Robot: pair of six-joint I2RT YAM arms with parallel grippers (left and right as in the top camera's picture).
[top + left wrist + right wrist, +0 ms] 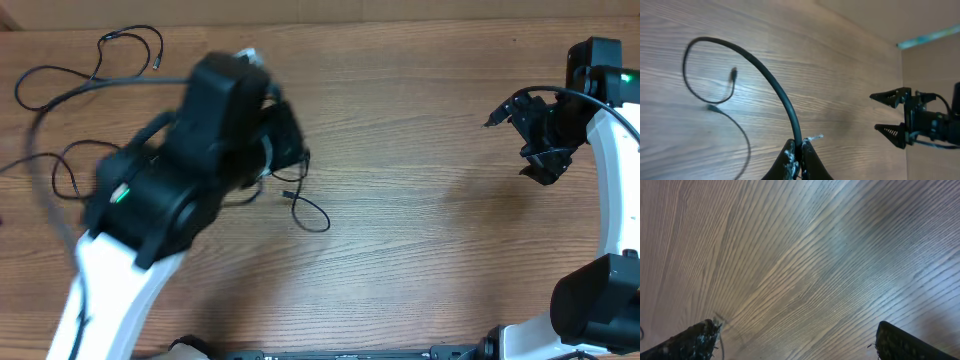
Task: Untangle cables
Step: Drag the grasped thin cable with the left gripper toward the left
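Observation:
The left gripper carries the black cable to the left in the overhead view next and releases it close to the looped cable that lies on that side.
My left gripper (799, 151) is shut on a black cable (771, 76) that arcs up and left from the jaws, loops round and ends in a small plug (733, 74). A thinner cable (742, 135) curves across the wood below that loop. In the overhead view the left arm is blurred over the cables (128, 48), which lie in loops at the table's left, and one loop (310, 212) trails out to its right. The left gripper (290, 140) is largely hidden under its own wrist. My right gripper (508, 147) is open at the far right, over bare wood (797, 340).
The wooden table (420, 230) stretches between the two arms. The right arm's white base (600, 300) stands at the lower right corner. The table's far edge (927, 37) meets a beige wall in the left wrist view, where the right gripper (890, 112) also shows.

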